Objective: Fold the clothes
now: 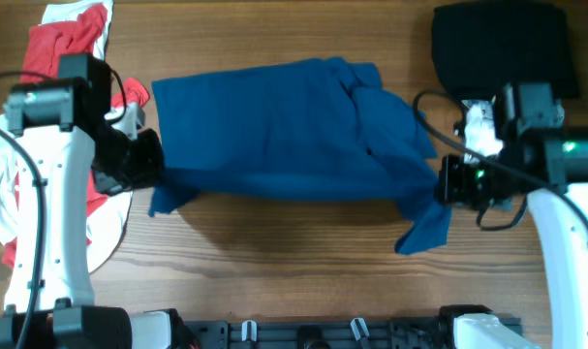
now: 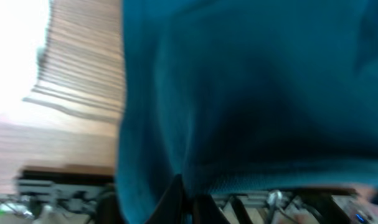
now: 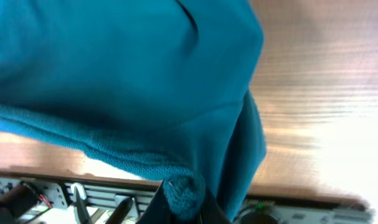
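Note:
The shirt's far part already lies spread, so the right gripper moves down and back toward the black bar next. It releases the shirt's edge onto the bare near tabletop.
A dark-blue T-shirt (image 1: pixel 284 131) hangs stretched above the middle of the wooden table, held up by both near corners. My left gripper (image 1: pixel 150 163) is shut on its left edge, with a loose corner dangling below. My right gripper (image 1: pixel 443 182) is shut on its right edge, and a tail of cloth droops beneath it. In the left wrist view the blue cloth (image 2: pixel 251 93) fills the frame above the closed fingers (image 2: pixel 176 202). A bunched wad of the shirt (image 3: pixel 184 193) sits pinched between the right fingers.
A heap of red and white clothes (image 1: pixel 76 39) lies at the far left, partly under the left arm. A black garment (image 1: pixel 502 44) lies at the back right. A black rail (image 1: pixel 323 334) runs along the table's front edge.

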Controlling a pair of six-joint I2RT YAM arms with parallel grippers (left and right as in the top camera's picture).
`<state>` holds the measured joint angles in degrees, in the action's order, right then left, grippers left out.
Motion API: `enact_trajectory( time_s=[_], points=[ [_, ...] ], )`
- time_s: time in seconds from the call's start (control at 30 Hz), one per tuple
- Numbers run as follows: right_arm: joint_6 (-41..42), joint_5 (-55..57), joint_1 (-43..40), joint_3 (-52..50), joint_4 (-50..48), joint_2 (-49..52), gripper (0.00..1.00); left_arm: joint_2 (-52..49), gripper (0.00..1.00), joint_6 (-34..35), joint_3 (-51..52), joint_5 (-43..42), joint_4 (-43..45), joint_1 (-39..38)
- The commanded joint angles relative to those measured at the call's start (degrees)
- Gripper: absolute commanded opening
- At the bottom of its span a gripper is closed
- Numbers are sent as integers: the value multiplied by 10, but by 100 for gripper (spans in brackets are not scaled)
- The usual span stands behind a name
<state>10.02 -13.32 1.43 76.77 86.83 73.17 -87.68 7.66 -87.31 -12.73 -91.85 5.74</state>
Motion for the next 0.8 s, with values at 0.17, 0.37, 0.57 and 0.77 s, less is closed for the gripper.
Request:
enact_trajectory(
  time_s=[0.17,0.37,0.57,0.77],
  points=[
    [142,-32,-4,-205,-84,-24,4,10,4,109,162,-65,84,4],
    [146,-35,-4,-257,-104,-24,4,10,4,123,223,-63,114,4],
    [140,-34,-4,-258,-108,-24,4,10,4,123,226,-54,108,4],
    [124,-51,-4,-258,-109,-24,56,10,4,120,226,-41,62,4]
  ],
)
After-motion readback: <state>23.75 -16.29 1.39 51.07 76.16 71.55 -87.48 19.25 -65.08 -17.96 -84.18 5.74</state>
